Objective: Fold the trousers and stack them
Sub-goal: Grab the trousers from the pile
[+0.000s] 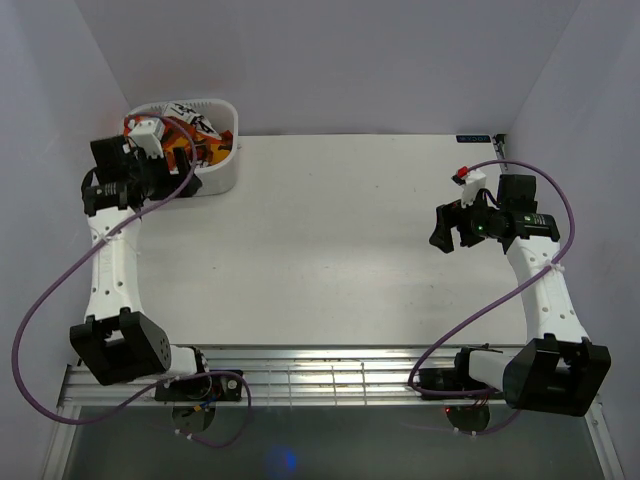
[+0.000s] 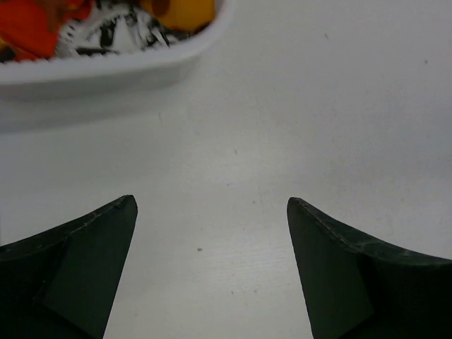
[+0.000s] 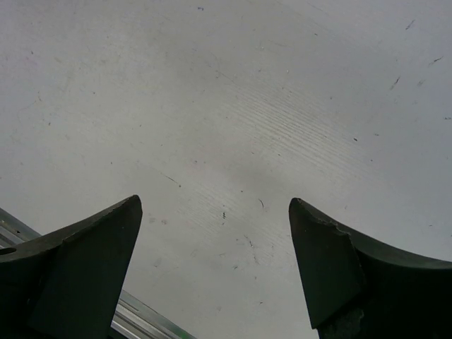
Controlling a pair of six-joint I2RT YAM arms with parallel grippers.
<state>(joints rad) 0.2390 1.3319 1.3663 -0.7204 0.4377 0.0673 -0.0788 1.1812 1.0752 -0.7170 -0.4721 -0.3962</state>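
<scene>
The table is bare, so next my left gripper will move outward over the basket's rim (image 2: pixel 106 67) and down onto the orange clothes, which lie outward of it and below.
A white basket (image 1: pixel 215 172) stands at the back left of the table and holds bunched clothes in orange, yellow and black-and-white print (image 1: pixel 190 135). In the left wrist view the basket's rim (image 2: pixel 106 67) and the clothes (image 2: pixel 106 28) show at the top. My left gripper (image 1: pixel 160 180) (image 2: pixel 210 205) is open and empty, just in front of the basket over bare table. My right gripper (image 1: pixel 445 228) (image 3: pixel 215 205) is open and empty, above bare table at the right side. No trousers lie on the table.
The white table (image 1: pixel 340 240) is walled by white panels on three sides. A metal rail (image 1: pixel 330 375) runs along the near edge and also shows in the right wrist view (image 3: pixel 141 318). Purple cables loop from both arms.
</scene>
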